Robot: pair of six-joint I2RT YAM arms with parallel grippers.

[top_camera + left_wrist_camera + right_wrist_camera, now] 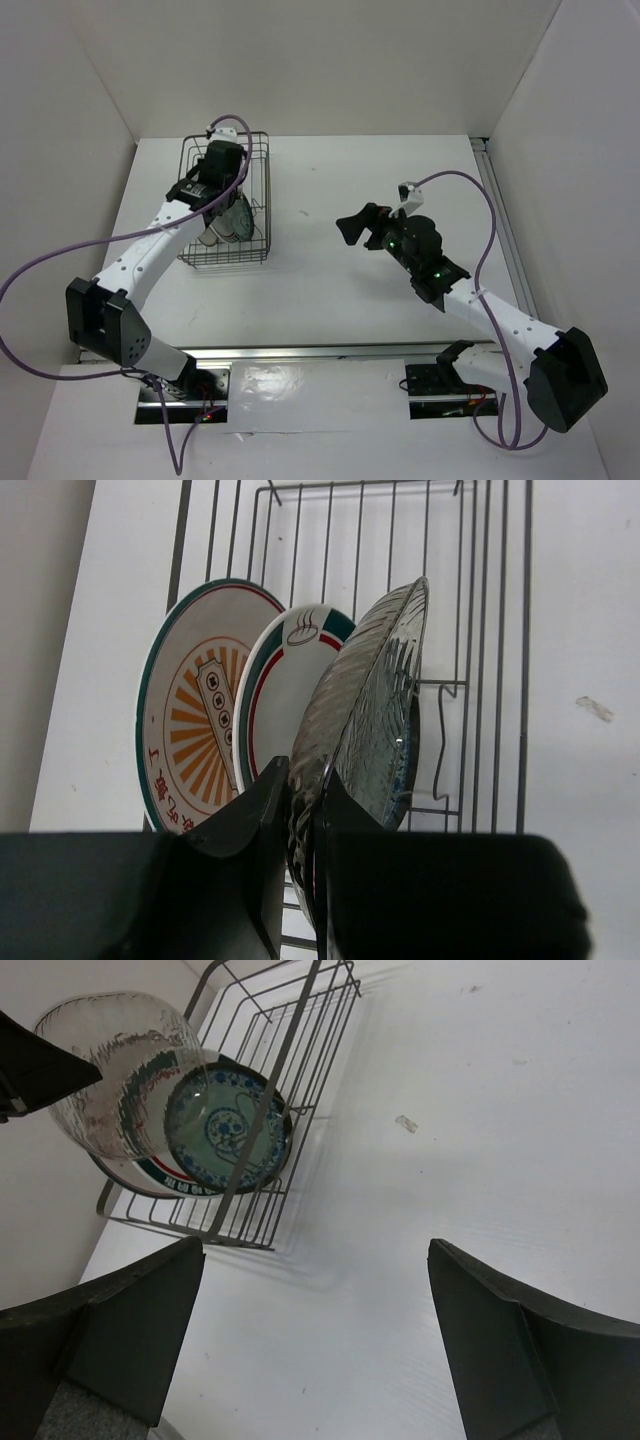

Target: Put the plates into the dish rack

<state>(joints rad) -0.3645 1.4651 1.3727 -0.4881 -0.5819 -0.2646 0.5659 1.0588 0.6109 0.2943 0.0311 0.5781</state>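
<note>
The rack's slots next to the teal plate are empty, so I will next move my left gripper to the right in the top view and down over them, then release the clear plate.
The dish rack [255, 180] stands at the far left of the table. In the left wrist view, the orange-red centred plate [190, 720] and the green-red rimmed plate [280, 680] stand upright in the rack [480, 680]. My left gripper [305, 780] is shut on the rim of the clear plate [345, 700], upright beside them. The teal patterned plate [395, 750] stands just behind it. The right wrist view shows the clear plate [115, 1075] held above the rack [290, 1050] and the teal plate [225, 1130] in it. My right gripper [315, 1290] is open and empty over bare table right of the rack, also seen from above [352, 225].
White walls close in the table on the left, back and right. A metal rail [500, 220] runs along the table's right edge. A small scuff [405, 1123] marks the table right of the rack.
</note>
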